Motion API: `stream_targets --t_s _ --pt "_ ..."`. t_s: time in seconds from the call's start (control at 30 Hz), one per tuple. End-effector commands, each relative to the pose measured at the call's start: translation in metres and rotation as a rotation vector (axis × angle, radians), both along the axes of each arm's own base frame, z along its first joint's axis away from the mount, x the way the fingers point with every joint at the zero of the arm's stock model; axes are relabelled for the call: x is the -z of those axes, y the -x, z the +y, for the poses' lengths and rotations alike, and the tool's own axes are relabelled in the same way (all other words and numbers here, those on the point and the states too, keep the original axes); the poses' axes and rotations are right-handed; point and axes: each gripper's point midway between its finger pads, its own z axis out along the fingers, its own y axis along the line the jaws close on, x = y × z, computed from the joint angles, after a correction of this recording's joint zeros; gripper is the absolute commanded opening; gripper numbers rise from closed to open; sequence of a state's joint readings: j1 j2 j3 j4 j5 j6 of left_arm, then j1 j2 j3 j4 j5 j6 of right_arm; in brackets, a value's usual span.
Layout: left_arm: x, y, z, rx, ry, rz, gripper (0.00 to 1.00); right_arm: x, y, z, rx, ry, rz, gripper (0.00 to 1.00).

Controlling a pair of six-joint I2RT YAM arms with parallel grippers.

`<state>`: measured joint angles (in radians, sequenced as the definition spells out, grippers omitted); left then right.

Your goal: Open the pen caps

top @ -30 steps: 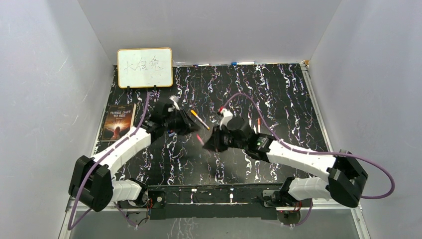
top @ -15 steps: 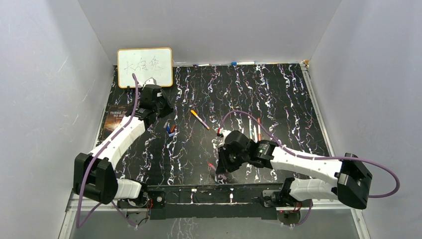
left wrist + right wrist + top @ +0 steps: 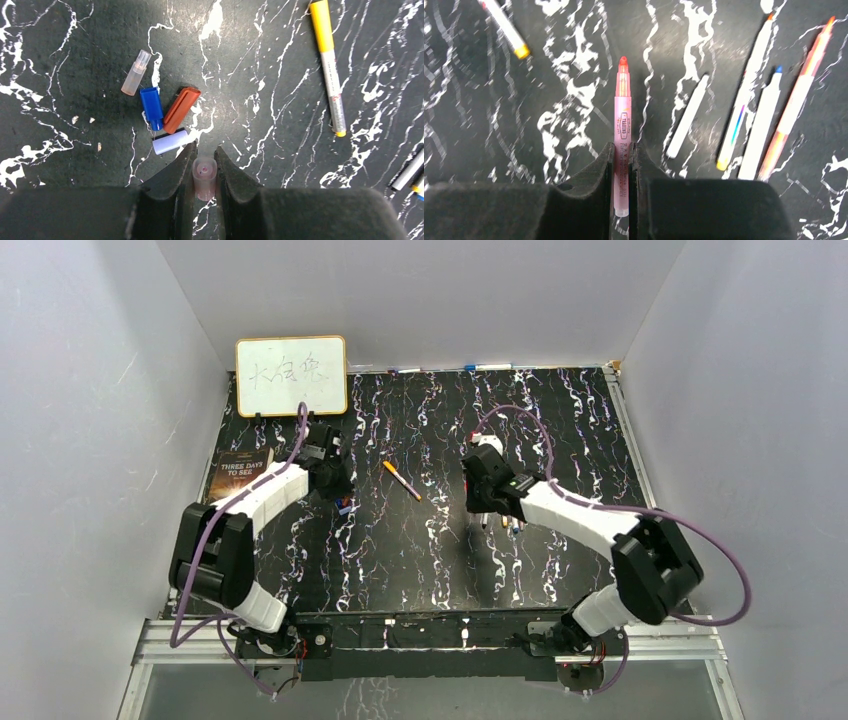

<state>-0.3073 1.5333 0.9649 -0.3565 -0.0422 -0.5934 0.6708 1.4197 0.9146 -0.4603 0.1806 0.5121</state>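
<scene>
My right gripper should next lower the uncapped pink highlighter (image 3: 622, 100) onto the bare tabletop below it, beside the small white pen, and let go of it there, because that spot is bare.
My left gripper (image 3: 205, 150) is shut on a translucent pink pen cap (image 3: 204, 175) and holds it just above the table. Beside its tips lie a lavender cap (image 3: 171, 141), a blue cap (image 3: 151, 107), an orange-red cap (image 3: 181, 109) and a clear pinkish cap (image 3: 136, 73). My right gripper (image 3: 622, 145) is shut on an uncapped pink highlighter (image 3: 622, 100), its red tip pointing away. In the top view the left gripper (image 3: 333, 483) is by the caps (image 3: 345, 505), and the right gripper (image 3: 484, 508) is by the pens.
Several uncapped pens (image 3: 764, 120) lie right of the highlighter, also in the top view (image 3: 508, 522). A yellow-capped pen (image 3: 327, 65) lies mid-table (image 3: 402, 480). A whiteboard (image 3: 291, 375) stands at the back left, with a book (image 3: 238, 485) along the left edge.
The two grippers, close together mid-table a second ago, have parted. The left arm swung back and now sits at the loose caps. The right arm dipped forward, then moved to the pens.
</scene>
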Motion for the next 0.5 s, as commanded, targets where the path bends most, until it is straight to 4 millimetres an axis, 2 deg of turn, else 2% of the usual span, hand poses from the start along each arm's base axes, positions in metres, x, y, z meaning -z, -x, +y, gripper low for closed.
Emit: stream_targets --t_s 0.0,0.13,0.23,0.37,0.47 --pt "0.016 0.01 -0.002 0.051 -0.016 0.074 0.09 -0.005 -0.049 -0.006 0.078 0.043 -0.112 0.0" --pt "0.022 0.008 0.0 0.046 -0.03 0.071 0.1 0.014 -0.061 -0.006 0.091 0.052 -0.085 0.0" --pt "0.021 0.004 0.002 0.043 -0.036 0.05 0.14 0.032 -0.062 -0.008 0.093 0.073 -0.047 0.02" --pt "0.028 0.001 0.002 0.054 -0.048 0.053 0.15 0.047 -0.059 -0.009 0.087 0.074 -0.016 0.23" --pt "0.032 0.0 0.0 0.061 -0.044 0.064 0.18 0.046 -0.054 -0.009 0.075 0.06 -0.009 0.29"
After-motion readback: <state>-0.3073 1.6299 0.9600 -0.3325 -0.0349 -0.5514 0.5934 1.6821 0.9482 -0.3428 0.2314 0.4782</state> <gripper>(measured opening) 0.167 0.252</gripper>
